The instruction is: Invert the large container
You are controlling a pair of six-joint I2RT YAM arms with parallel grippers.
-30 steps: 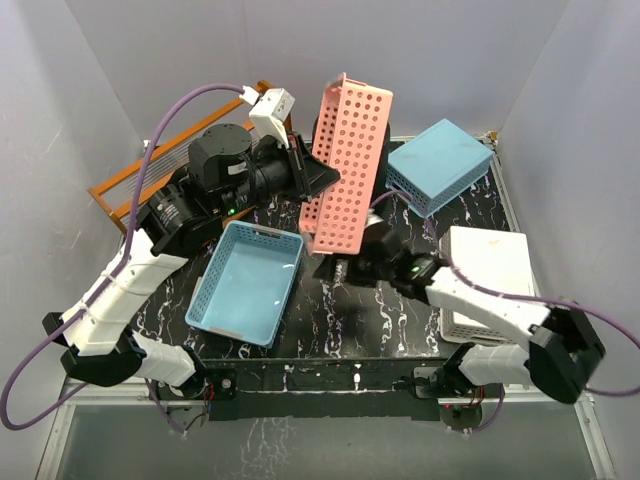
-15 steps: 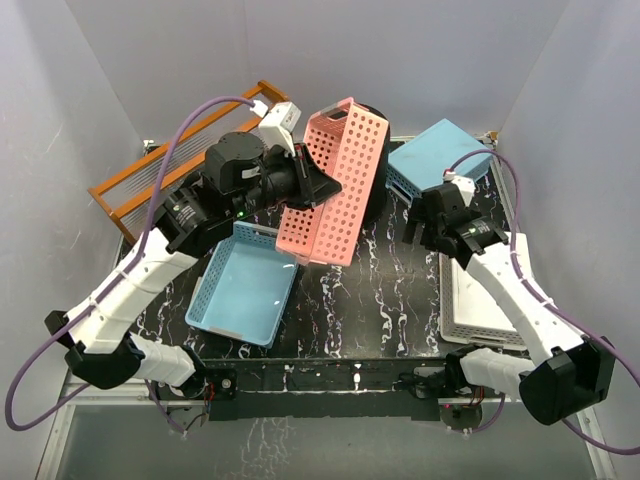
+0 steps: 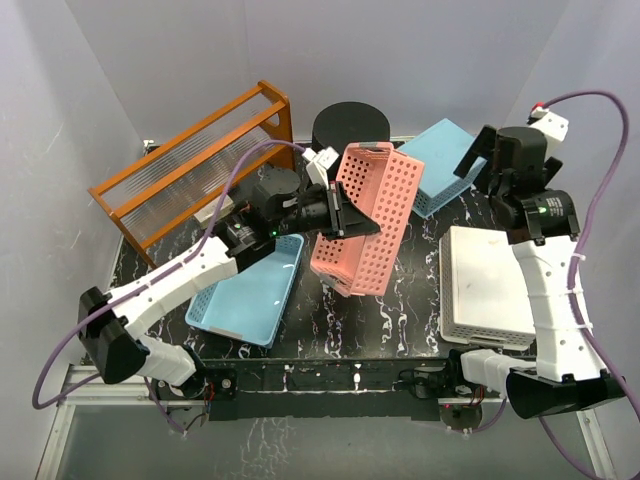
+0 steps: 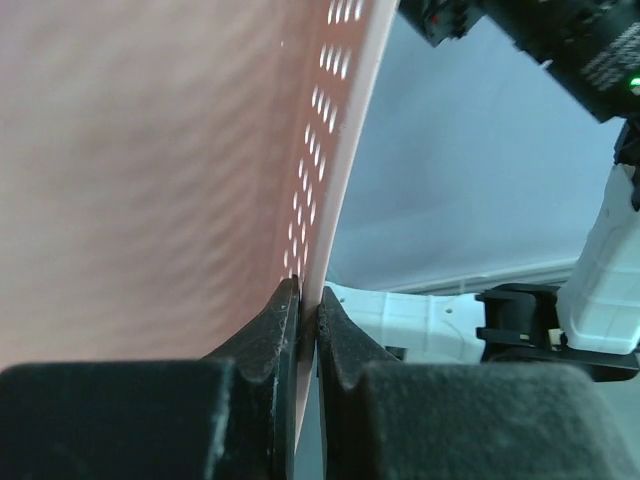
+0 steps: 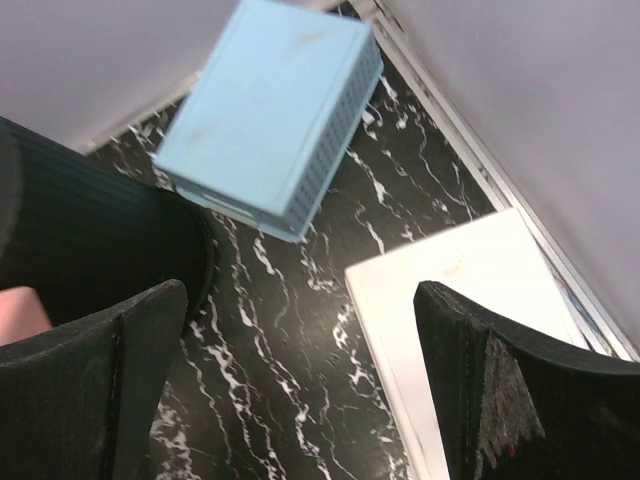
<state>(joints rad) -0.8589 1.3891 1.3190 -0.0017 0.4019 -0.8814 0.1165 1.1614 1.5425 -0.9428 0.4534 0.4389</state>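
My left gripper lowers and turns the pink basket [image 3: 375, 225] next, since it still hangs tilted. The basket goes onto the bare tabletop [image 3: 405, 308] beside the white basket, then the gripper releases the pink basket's side.
The large container [image 3: 350, 124] is a round black ribbed bin standing at the back centre with a flat round face up; its side also shows in the right wrist view [image 5: 90, 235]. My left gripper [image 3: 338, 214] is shut on the wall of the pink perforated basket [image 3: 375, 225] and holds it tilted above the table, in front of the bin. In the left wrist view my left gripper [image 4: 308, 300] pinches the pink wall [image 4: 150, 170]. My right gripper [image 3: 479, 168] is open and empty, raised to the right of the bin; its wrist view shows the upturned blue basket and the white basket.
An orange wooden rack [image 3: 190, 160] stands back left. An open blue basket [image 3: 245, 285] lies front left. An upturned blue basket [image 3: 440, 160] [image 5: 270, 120] lies back right, and a white basket [image 3: 485, 285] [image 5: 470, 290] lies at the right edge.
My left arm has carried the pink basket forward and lower, away from the black bin, which now shows. My right arm has risen and swung to the back right.
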